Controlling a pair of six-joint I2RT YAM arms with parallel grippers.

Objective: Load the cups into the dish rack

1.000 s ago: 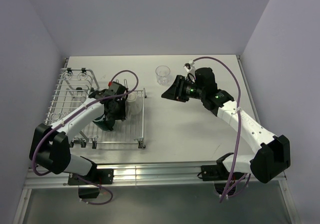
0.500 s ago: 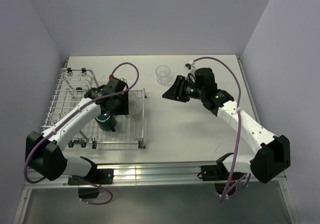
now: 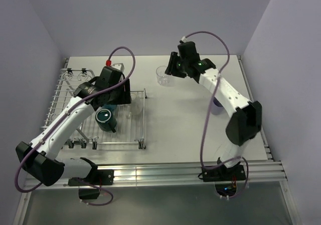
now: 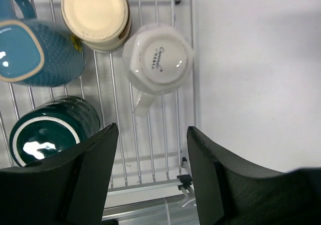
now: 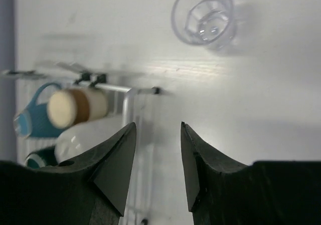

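Observation:
The robot will next lower its right gripper, moving left in the top view, onto the tumbler's rim on the rack side, with one finger inside, because the tumbler's opening faces up.
The silver wire dish rack [image 3: 65, 92] stands at the left. In the left wrist view it [image 4: 170, 150] holds the dark teal mug [image 4: 47, 132], light blue mug [image 4: 30, 49], brown cup [image 4: 95, 14] and white mug [image 4: 158, 59], all upside down or tipped. My left gripper [image 4: 152, 130] is open and empty above the rack, just clear of the teal mug [image 3: 105, 117]. The clear glass tumbler [image 3: 163, 75] stands upright on the table. My right gripper [image 5: 158, 125] is open and empty, hovering beside the tumbler [image 5: 203, 14]. The lavender cup [image 3: 216, 104] shows partly behind the right arm.
The rack's far right corner [image 5: 125, 89] lies between the two grippers. Its far left part [image 3: 75, 77] has upright wire holders. Walls enclose the table on the left, back and right. The table's metal front rail [image 3: 150, 172] runs along the near edge.
My left gripper has lifted off the dark teal mug, leaving it in the rack. My right arm has swung to the far side towards the glass tumbler, uncovering the lavender cup.

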